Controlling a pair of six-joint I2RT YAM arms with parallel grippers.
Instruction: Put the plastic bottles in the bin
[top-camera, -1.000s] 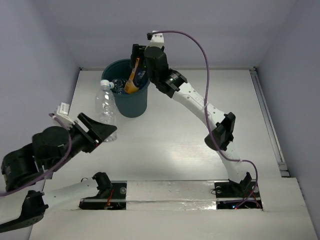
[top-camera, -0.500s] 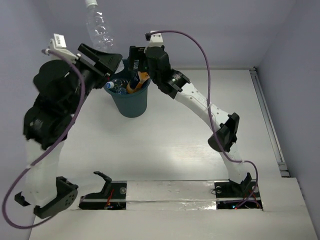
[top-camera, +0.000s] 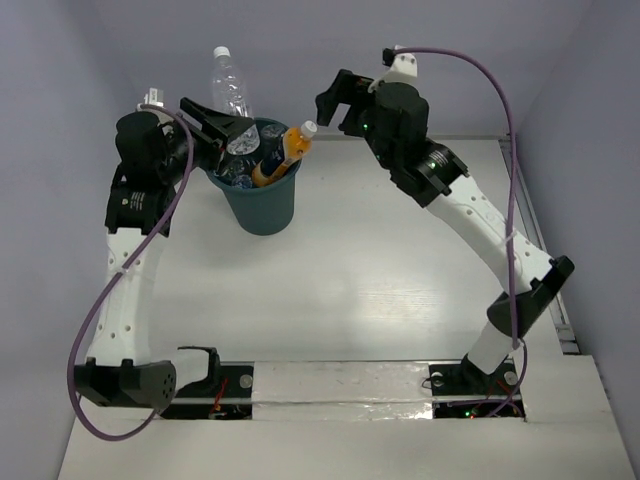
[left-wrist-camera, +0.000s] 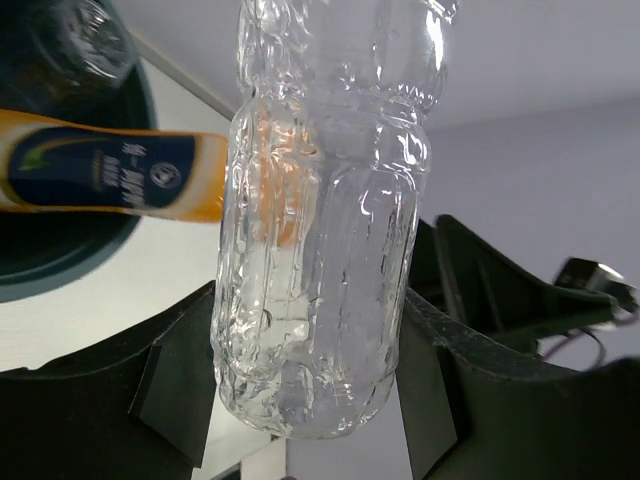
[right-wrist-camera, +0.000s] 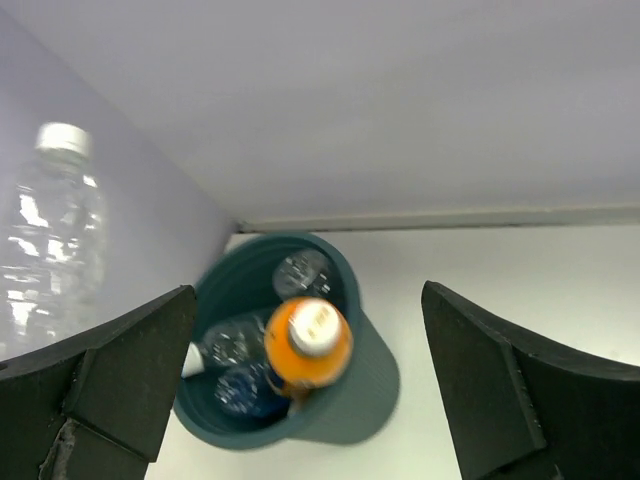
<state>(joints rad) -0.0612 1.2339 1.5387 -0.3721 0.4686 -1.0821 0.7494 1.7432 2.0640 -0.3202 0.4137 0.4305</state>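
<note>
The clear crinkly bottle (top-camera: 230, 88) is still above the bin's rim. I should next lower my left gripper toward the bin's opening (top-camera: 246, 166) beside the orange bottle to release it.
The dark teal bin (top-camera: 262, 207) stands at the back left of the table and holds several clear bottles (top-camera: 238, 172) and an orange bottle (top-camera: 285, 152) with a white cap that leans out over its right rim. My left gripper (top-camera: 228, 130) is shut on a clear crinkly bottle (top-camera: 230, 88), held cap-up just above the bin's left rim; in the left wrist view the bottle (left-wrist-camera: 320, 230) fills the space between my fingers. My right gripper (top-camera: 338, 100) is open and empty, up and to the right of the bin; its wrist view shows the bin (right-wrist-camera: 352, 390) and orange bottle (right-wrist-camera: 305, 340) below.
The back wall rises right behind the bin. The side walls close the table on the left and right. A rail (top-camera: 535, 240) runs along the table's right edge.
My left arm swung up from the table with the clear bottle and now holds it higher and closer, just over the bin. My right gripper let go of the orange bottle and drew back right.
</note>
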